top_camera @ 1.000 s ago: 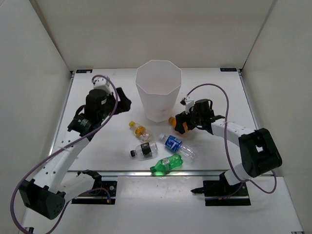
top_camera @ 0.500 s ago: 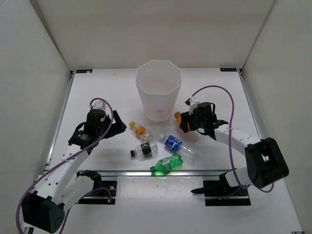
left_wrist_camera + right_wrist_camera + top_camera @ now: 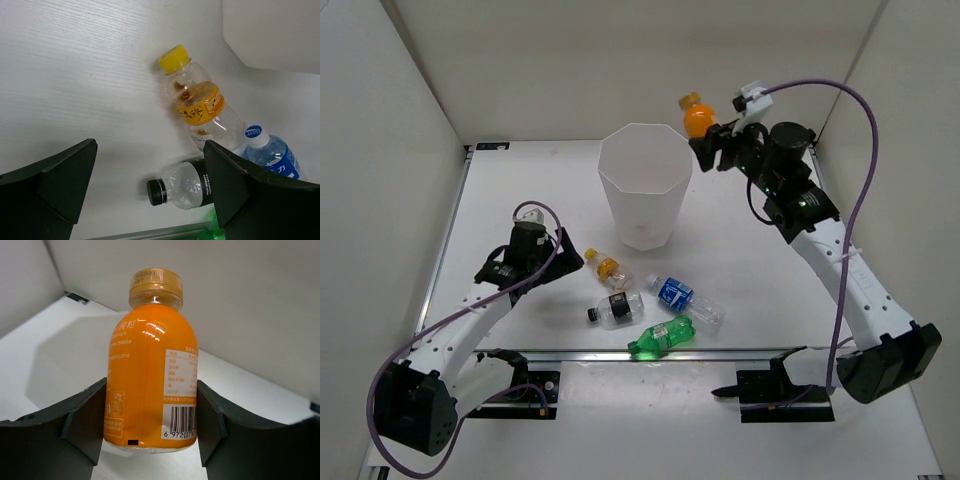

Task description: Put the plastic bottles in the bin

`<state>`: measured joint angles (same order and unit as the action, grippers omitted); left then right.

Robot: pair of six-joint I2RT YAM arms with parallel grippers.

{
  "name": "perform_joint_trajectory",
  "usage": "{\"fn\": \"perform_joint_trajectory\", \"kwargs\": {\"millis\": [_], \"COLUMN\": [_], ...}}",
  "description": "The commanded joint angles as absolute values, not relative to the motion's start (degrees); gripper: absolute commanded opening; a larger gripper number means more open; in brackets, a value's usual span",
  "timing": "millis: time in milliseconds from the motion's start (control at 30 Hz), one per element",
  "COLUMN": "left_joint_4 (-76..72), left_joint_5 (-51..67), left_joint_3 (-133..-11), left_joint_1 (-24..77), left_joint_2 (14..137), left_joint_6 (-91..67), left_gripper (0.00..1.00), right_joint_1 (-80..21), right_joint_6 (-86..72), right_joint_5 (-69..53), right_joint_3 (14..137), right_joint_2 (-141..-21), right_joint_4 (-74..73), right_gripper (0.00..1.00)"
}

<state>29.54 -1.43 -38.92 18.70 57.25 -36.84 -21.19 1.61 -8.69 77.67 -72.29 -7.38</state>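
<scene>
The yellow-capped bottle lies below and beside the left gripper's open fingers, so the left gripper will go down toward the right in the top view, onto that bottle's orange label.
My right gripper [image 3: 712, 140] [image 3: 151, 407] is shut on the orange bottle [image 3: 696, 117] [image 3: 152, 360], holding it upright high in the air just right of the white bin's [image 3: 625, 215] rim. On the table lie the yellow-capped bottle [image 3: 607, 267] [image 3: 200, 102], the black-capped bottle [image 3: 616, 309] [image 3: 184, 186], the blue-label bottle [image 3: 682, 298] [image 3: 272, 152] and the green bottle [image 3: 661, 337]. My left gripper [image 3: 566, 262] [image 3: 150, 150] hangs open just left of the yellow-capped bottle, above the black-capped one's cap end, with nothing between its fingers.
The bin's wall [image 3: 275, 35] fills the upper right of the left wrist view. White enclosure walls stand at the back and on both sides. A metal rail [image 3: 650, 354] runs along the table's near edge, just below the green bottle.
My right gripper shut on the orange bottle beside the bin's base and lifted it up and back to rim height. My left arm moved nearer, towards the lying bottles.
</scene>
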Motion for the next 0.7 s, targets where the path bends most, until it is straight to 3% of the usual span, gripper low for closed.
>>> {"fn": "perform_joint_trajectory", "kwargs": {"millis": [0,133,267,367,433,467,667], "left_joint_4": [26.5,24.7,23.4,22.1,21.4,20.7,19.4], "left_joint_5": [-1.8,-1.5,-1.5,-2.7,-3.9,-4.7,-6.1], "left_joint_3": [-38.2,-37.2,-36.9,-36.8,-37.1,-37.4,-39.9], "left_joint_1": [19.9,22.1,23.1,24.2,24.8,25.0,28.4], "left_joint_2": [57.7,59.1,59.6,60.0,60.6,61.0,66.6], "left_joint_6": [-38.8,-42.1,-44.8,-46.6,-47.5,-47.9,-49.7], "left_gripper": [0.98,0.99,0.99,0.98,0.98,0.98,0.99], "right_joint_1": [-25.9,-29.6,-31.6,-32.9,-33.0,-33.0,-32.3], "right_joint_6": [3.8,4.7,6.0,7.5,8.5,8.1,7.1], "right_joint_5": [-10.7,-10.8,-9.8,-5.6,-4.8,-3.8,-0.2], "right_joint_3": [81.6,83.1,86.2,89.4,91.1,91.7,88.3], "right_joint_2": [-79.3,-83.4,-86.9,-88.4,-88.4,-87.9,-82.0], "right_joint_4": [-7.7,-6.5,-8.3,-10.4,-11.8,-12.1,-12.3], "right_gripper": [0.42,0.43,0.59,0.76,0.96,1.0,0.99]}}
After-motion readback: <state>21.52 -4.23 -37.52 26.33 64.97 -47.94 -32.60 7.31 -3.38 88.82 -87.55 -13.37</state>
